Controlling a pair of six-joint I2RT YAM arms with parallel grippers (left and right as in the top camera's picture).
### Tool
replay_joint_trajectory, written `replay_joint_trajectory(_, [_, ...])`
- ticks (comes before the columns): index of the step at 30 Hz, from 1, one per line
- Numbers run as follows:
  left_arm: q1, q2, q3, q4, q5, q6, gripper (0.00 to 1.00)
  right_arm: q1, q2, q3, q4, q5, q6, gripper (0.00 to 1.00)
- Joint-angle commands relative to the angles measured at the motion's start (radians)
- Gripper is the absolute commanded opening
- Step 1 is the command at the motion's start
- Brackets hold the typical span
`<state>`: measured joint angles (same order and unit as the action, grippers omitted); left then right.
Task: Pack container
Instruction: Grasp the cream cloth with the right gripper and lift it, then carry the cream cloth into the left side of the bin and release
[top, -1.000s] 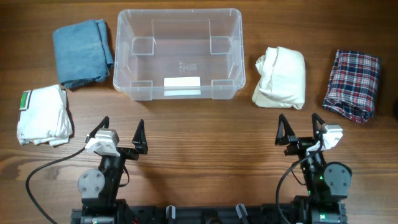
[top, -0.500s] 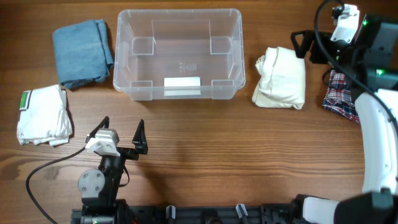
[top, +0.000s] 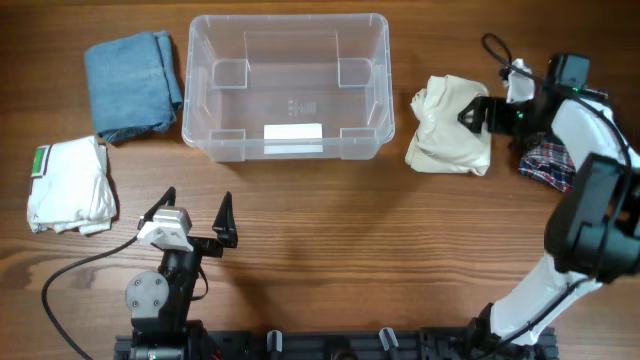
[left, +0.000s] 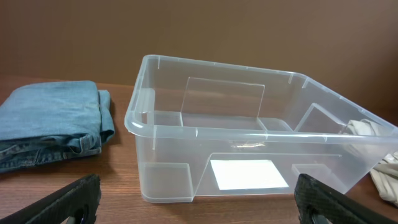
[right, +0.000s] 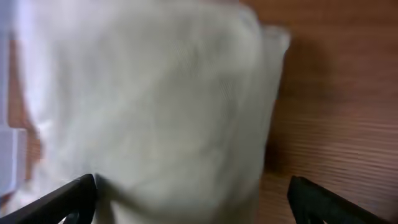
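The right gripper moves down onto the cream garment's edge (top: 483, 139) (right: 247, 180) by the plaid garment next and closes, as its spread fingers already straddle that edge.
The clear container (top: 287, 19) stands empty at the back centre, white label on its front wall; it fills the left wrist view (left: 217, 128). My right gripper (top: 471, 113) is open, at the right side of a folded cream garment (top: 445, 128), its fingers pointing left over it. In the right wrist view the cream garment (right: 149, 106) lies between the spread fingers (right: 193, 200). My left gripper (top: 197, 201) is open and empty near the front edge, facing the container (left: 199, 200).
A folded blue denim garment (top: 130, 85) lies left of the container, also in the left wrist view (left: 50, 121). A white garment with a green label (top: 68, 185) lies at the far left. A plaid garment (top: 562, 163) lies at the far right, partly under my right arm.
My right arm has swung from its place at the front right to the back right and come down over the cream garment. The left arm has not moved.
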<state>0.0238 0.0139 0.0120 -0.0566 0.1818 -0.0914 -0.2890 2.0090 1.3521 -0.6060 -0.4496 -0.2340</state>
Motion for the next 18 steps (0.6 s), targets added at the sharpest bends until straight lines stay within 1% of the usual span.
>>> replay_joint_trajectory(1, [0.005, -0.007, -0.006, -0.002, 0.008, -0.005, 1.0, 0.003, 0.068, 0.014, -0.006, -0.074, -0.028, 0.93])
replay_joint_trajectory(2, [0.005, -0.007, -0.006, -0.002, 0.008, -0.005, 1.0, 0.003, 0.079, 0.014, -0.006, -0.092, -0.027, 0.88])
replay_joint_trajectory(3, [0.005, -0.007, -0.006, -0.002, 0.008, -0.005, 1.0, 0.003, 0.08, 0.014, -0.006, -0.103, -0.026, 0.8])
replay_joint_trajectory(4, [0.005, -0.007, -0.006, -0.002, 0.008, -0.005, 1.0, 0.003, 0.08, 0.014, -0.005, -0.118, -0.024, 0.69])
replay_joint_trajectory(5, [0.005, -0.007, -0.006, -0.002, 0.008, -0.005, 1.0, 0.003, 0.08, 0.014, -0.006, -0.122, -0.023, 0.51])
replay_joint_trajectory(6, [0.005, -0.007, -0.006, -0.002, 0.008, -0.005, 1.0, 0.003, 0.08, 0.014, -0.005, -0.129, -0.006, 0.38])
replay_joint_trajectory(7, [0.005, -0.007, -0.006, -0.002, 0.008, -0.005, 1.0, 0.003, 0.077, 0.015, -0.005, -0.129, 0.042, 0.26])
replay_joint_trajectory(8, [0.005, -0.007, -0.006, -0.002, 0.008, -0.005, 1.0, 0.003, 0.065, 0.017, -0.008, -0.129, 0.104, 0.06])
replay_joint_trajectory(10, [0.005, -0.007, -0.006, -0.002, 0.008, -0.005, 1.0, 0.003, 0.029, 0.017, -0.008, -0.129, 0.154, 0.04])
replay_joint_trajectory(12, [0.005, -0.007, -0.006, -0.002, 0.008, -0.005, 1.0, 0.003, -0.058, 0.017, -0.01, -0.129, 0.194, 0.04])
replay_joint_trajectory(14, [0.005, -0.007, -0.006, -0.002, 0.008, -0.005, 1.0, 0.003, -0.191, 0.023, -0.006, -0.141, 0.257, 0.04])
replay_joint_trajectory(15, [0.005, -0.007, -0.006, -0.002, 0.008, -0.005, 1.0, 0.005, -0.283, 0.037, -0.001, -0.172, 0.291, 0.04])
replay_joint_trajectory(18, [0.005, -0.007, -0.006, -0.002, 0.008, -0.005, 1.0, 0.032, -0.472, 0.101, 0.024, -0.18, 0.371, 0.04])
